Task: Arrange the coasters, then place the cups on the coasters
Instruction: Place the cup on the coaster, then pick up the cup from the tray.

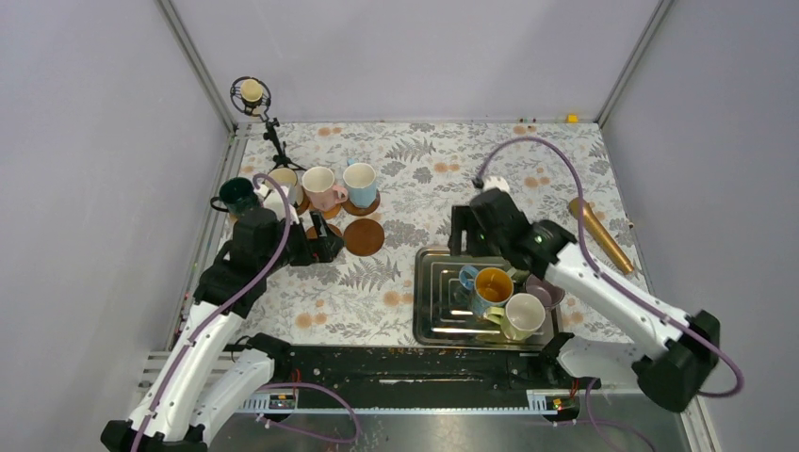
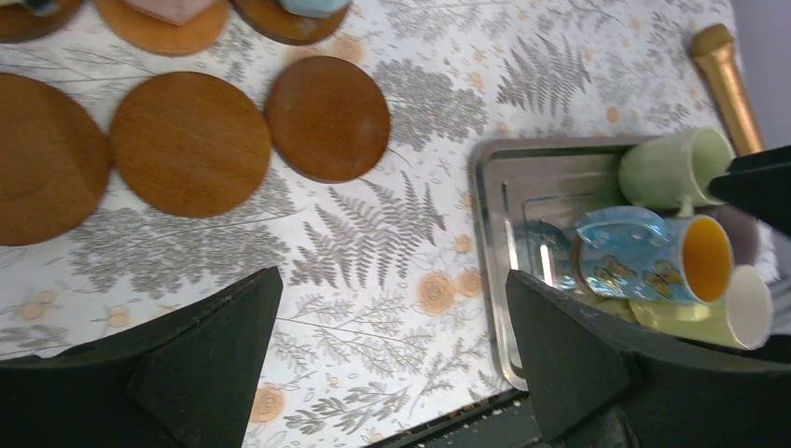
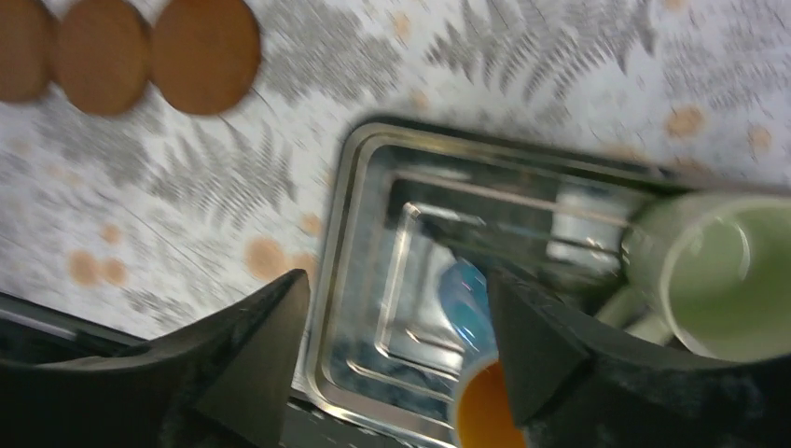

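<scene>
The robot should next move its left gripper over the tray and down onto the blue cup's rim [image 1: 476, 284] [image 2: 685, 266], which is to the gripper's right in the top view, and the coasters in the near row are still bare.
Four bare brown coasters [image 2: 191, 145] lie in a row on the fern-print cloth, the rightmost coaster [image 1: 364, 237] nearest the tray. Behind them, a pink cup [image 1: 318, 184] and a light blue cup [image 1: 359, 181] stand on coasters, with a dark green cup [image 1: 236, 195] and a beige cup [image 1: 283, 179] to the left. My left gripper [image 2: 392, 355] hangs open and empty just in front of the row. My right gripper [image 3: 396, 345] is open over the steel tray [image 3: 373, 280]. Beside its right finger stands a blue cup with an orange inside [image 3: 476, 401]. A pale green cup [image 3: 718, 271] stands further right.
The tray [image 1: 433, 301] also holds a mauve cup [image 1: 546, 292] and a yellowish cup [image 1: 523, 315]. A gold cylinder [image 1: 600, 235] lies right of the tray. A small stand with a ring [image 1: 252, 94] rises at the back left corner. Walls enclose three sides.
</scene>
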### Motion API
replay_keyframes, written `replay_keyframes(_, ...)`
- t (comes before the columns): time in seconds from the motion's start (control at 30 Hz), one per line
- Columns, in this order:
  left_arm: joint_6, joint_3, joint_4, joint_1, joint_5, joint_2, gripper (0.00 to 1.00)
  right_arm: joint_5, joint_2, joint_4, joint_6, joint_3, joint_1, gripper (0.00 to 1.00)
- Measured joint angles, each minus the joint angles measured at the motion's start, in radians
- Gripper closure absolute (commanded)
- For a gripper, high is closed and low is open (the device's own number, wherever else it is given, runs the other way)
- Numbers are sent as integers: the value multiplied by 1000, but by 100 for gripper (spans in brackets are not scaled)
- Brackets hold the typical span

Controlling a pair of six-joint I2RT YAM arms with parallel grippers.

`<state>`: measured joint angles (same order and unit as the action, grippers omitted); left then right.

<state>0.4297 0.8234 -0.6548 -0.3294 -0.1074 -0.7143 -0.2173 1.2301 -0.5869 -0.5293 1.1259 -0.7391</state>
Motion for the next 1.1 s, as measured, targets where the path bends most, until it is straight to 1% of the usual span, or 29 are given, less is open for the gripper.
replay_keyframes(0.07,18,-16,22,-1,-51,-3,10,-3,-90,-8,0,-113,0,12)
replay_keyframes(0.1,27,-24,29,-5,-76,-8,10,-5,-126,-13,0,-147,0,5)
replay_keyframes(0.13,37,-32,33,-9,-96,-14,11,-7,-171,-15,0,-185,0,1)
replay_keyframes(0.27,68,-42,50,-60,-128,-70,12,-35,-316,-38,1,-256,0,1)
replay_keyframes(0.33,85,-42,60,-111,-127,-108,14,-55,-378,-56,2,-264,0,1)
replay_keyframes(0.47,138,3,59,-297,-80,-207,18,-85,-483,-89,6,-270,0,1)
replay_keyframes(0.6,192,164,58,-500,7,-386,20,-131,-615,-134,18,-272,0,0)
replay_keyframes(0.77,227,386,68,-675,84,-610,26,-174,-771,-181,32,-273,0,1)
replay_keyframes(0.93,234,594,60,-781,113,-856,32,-203,-884,-218,41,-290,0,1)
replay_keyframes(1.03,233,680,40,-811,119,-968,36,-220,-916,-250,44,-294,0,0)
replay_keyframes(1.1,233,707,27,-814,120,-1008,38,-238,-931,-266,45,-294,0,1)
